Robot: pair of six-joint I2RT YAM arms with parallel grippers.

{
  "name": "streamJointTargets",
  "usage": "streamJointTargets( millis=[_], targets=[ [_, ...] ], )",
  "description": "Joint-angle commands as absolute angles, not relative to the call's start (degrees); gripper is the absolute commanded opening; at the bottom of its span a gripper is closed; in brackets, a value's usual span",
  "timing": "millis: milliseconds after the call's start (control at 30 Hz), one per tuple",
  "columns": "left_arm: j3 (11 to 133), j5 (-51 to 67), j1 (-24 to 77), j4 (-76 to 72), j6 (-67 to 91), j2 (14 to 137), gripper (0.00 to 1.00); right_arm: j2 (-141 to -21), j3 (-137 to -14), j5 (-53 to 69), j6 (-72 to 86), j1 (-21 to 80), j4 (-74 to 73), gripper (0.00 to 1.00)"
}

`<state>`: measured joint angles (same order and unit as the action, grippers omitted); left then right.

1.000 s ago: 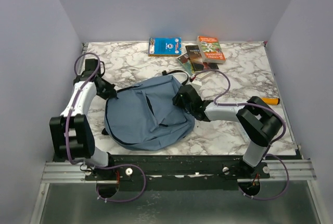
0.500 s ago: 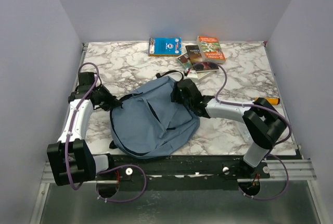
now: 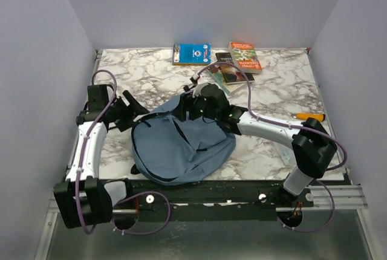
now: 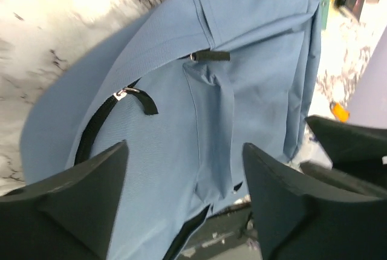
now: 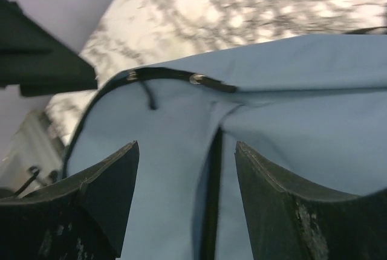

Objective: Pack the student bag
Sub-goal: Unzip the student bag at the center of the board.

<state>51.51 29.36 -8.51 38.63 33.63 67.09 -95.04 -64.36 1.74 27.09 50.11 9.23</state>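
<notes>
The right gripper moves down and to its left in the top view next, since the black zipper pull tab [image 3: 146,123] [image 5: 149,97] lies below it that way, outside its fingers.
The student bag [image 3: 181,148] is a dusty-blue backpack lying flat at the table's near middle, with black zipper lines across its front. My left gripper [image 3: 140,113] stands open at the bag's upper left edge. In the left wrist view its fingers [image 4: 91,193] are spread above the blue fabric [image 4: 242,60], near a black zipper pull [image 4: 140,98], and hold nothing. My right gripper [image 3: 186,106] hovers open over the bag's top edge. In the right wrist view a black zipper line [image 5: 211,199] runs between its spread fingers [image 5: 115,181].
Books lie at the back: a blue one [image 3: 191,53], an orange one [image 3: 245,55] and dark ones [image 3: 227,69] just behind the right wrist. An orange marker [image 3: 309,116] lies at the right. Grey walls close in on three sides.
My left gripper has let go of the bag's left edge and opened. The right gripper has moved up and left over the bag's top and opened wider. The bag has shifted slightly right.
</notes>
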Motion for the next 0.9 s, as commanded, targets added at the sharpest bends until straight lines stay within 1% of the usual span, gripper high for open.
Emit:
streamJointTargets(
  millis=[0, 33, 100, 200, 367, 467, 767, 800, 833, 867],
  targets=[
    [54.38, 19.35, -8.58, 38.11, 32.07, 59.97, 0.86, -98.26, -65.95, 15.94, 31.54, 51.23, 17.61, 0.69],
    [55.31, 17.91, -8.58, 37.98, 32.78, 59.36, 0.91, -99.28, -65.99, 18.09, 32.95, 51.37, 19.86, 0.69],
    [57.07, 15.82, -8.55, 37.35, 33.46, 58.62, 0.95, -102.13, -66.96, 21.62, 34.19, 51.51, 23.22, 0.69],
    [59.79, 15.75, -8.53, 36.6, 33.33, 59.69, 0.96, -106.69, -68.19, 24.96, 34.02, 51.59, 27.85, 0.68],
    [62.98, 17.9, -8.53, 36.46, 31.97, 64.32, 0.96, -113.85, -73.28, 26.65, 32.98, 51.59, 29.64, 0.64],
    [63.8, 19.3, -8.48, 36.43, 31.21, 67.77, 0.98, -117.89, -76.0, 26.73, 33.36, 51.59, 30.0, 0.61],
    [65.97, 23.25, -8.23, 36.26, 29.55, 76.22, 0.98, -127.37, -83.52, 27.51, 33.58, 52.03, 27.89, 0.53],
    [66.14, 23.16, -8.1, 36.29, 29.22, 77.41, 0.98, -127.96, -84.11, 27.24, 33.49, 52.16, 27.79, 0.52],
    [66.39, 23.77, -8.09, 36.38, 28.97, 79.07, 0.94, -128.63, -84.65, 27.15, 33.32, 52.33, 27.57, 0.52],
    [66.6, 24.44, -8.12, 36.62, 28.71, 80.32, 0.93, -129.22, -85.28, 27.29, 33.03, 52.46, 27.23, 0.52]
  ],
)
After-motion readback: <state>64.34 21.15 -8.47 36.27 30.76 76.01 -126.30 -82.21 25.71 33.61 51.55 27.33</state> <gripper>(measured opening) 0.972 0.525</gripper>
